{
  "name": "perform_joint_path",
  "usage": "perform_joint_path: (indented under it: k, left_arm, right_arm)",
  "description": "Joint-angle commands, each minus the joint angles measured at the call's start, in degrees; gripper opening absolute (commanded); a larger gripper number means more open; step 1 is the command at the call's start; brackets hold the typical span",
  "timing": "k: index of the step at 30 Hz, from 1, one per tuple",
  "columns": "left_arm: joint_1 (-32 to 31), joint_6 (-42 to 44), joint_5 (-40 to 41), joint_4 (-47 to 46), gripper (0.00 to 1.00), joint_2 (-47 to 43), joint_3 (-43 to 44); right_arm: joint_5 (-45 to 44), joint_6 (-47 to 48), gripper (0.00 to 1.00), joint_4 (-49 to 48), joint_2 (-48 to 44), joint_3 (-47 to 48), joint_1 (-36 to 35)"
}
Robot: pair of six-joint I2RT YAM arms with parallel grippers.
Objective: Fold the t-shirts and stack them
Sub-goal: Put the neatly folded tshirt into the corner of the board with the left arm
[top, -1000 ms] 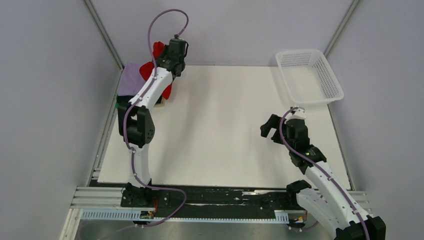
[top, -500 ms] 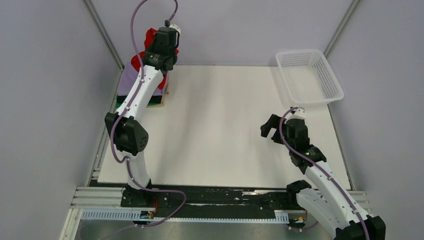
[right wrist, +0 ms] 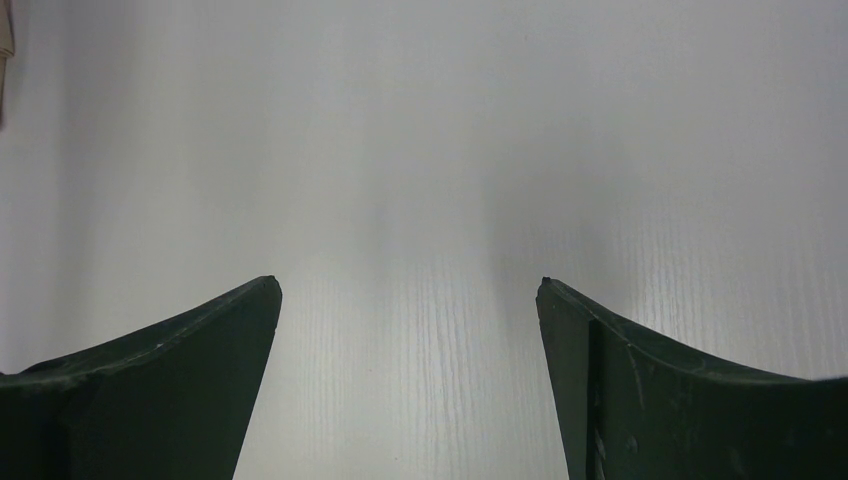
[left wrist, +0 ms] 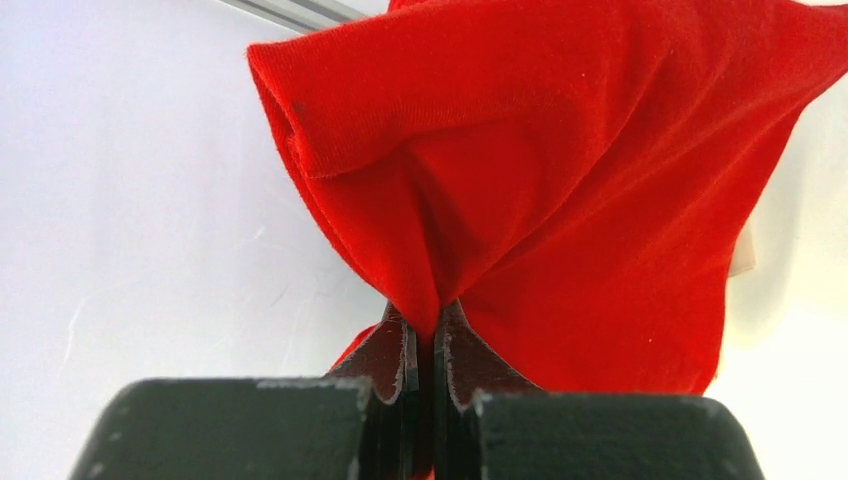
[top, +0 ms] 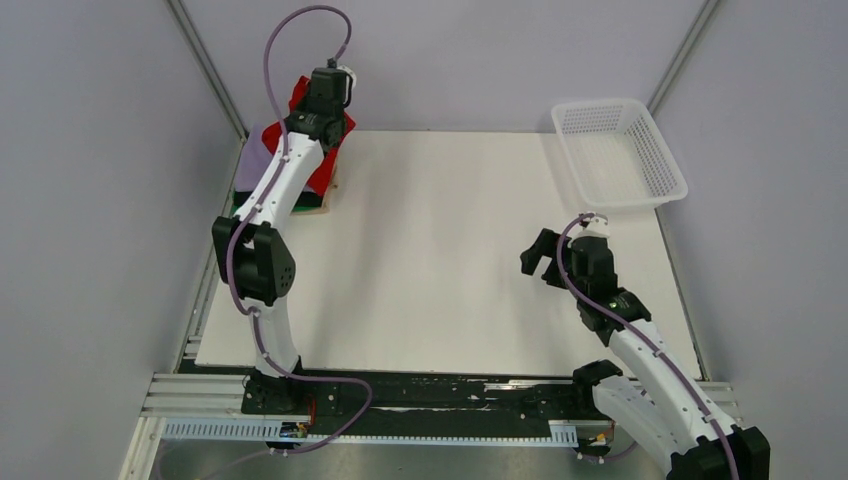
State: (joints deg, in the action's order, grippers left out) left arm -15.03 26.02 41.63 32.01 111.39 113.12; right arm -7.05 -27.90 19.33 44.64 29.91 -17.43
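The uncovered lavender t-shirt (top: pixel 256 158) lies below and to the left in the top view, so my left gripper needs to carry the fold of the red t-shirt there next, lower it and let go.
My left gripper (left wrist: pixel 426 318) is shut on a pinched fold of the bright red t-shirt (left wrist: pixel 560 180), which bunches and hangs from the jaws. In the top view the left gripper (top: pixel 322 105) is at the far left corner, and the red t-shirt (top: pixel 326 165) drapes over a stack of folded t-shirts. Of the stack I see the lavender one (top: pixel 257 150), a green edge (top: pixel 236 206) and a black edge (top: pixel 312 204). My right gripper (top: pixel 540 262) is open and empty, low over bare table at the right (right wrist: pixel 410 285).
A white mesh basket (top: pixel 662 186) stands at the far right corner of the white table (top: pixel 440 250). Grey walls and metal frame posts close in behind the stack. A metal rail runs along the near edge by the arm bases.
My left arm has moved slightly left with the red t-shirt, over the stack. The shirt now covers more of the lavender one. The right arm has not moved.
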Motion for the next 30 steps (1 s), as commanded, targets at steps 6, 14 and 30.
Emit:
perform_joint_path:
  k: [6,14,30]
  left_arm:
    - [6.5,-1.1,-4.9,-0.6,0.0,8.1,4.8]
    - [11.5,-0.8,-6.5,-2.3,0.0,12.9,6.9]
    - [18.0,-14.8,-11.3,-3.4,1.0,8.4,5.9]
  right_arm:
    - [-2.7,1.1,1.0,-1.5,1.3,1.3,0.5]
    - [-4.8,0.7,1.0,-1.1,2.0,1.7,0.5]
    - [-4.5,0.1,1.0,0.4,3.0,3.6,0.6]
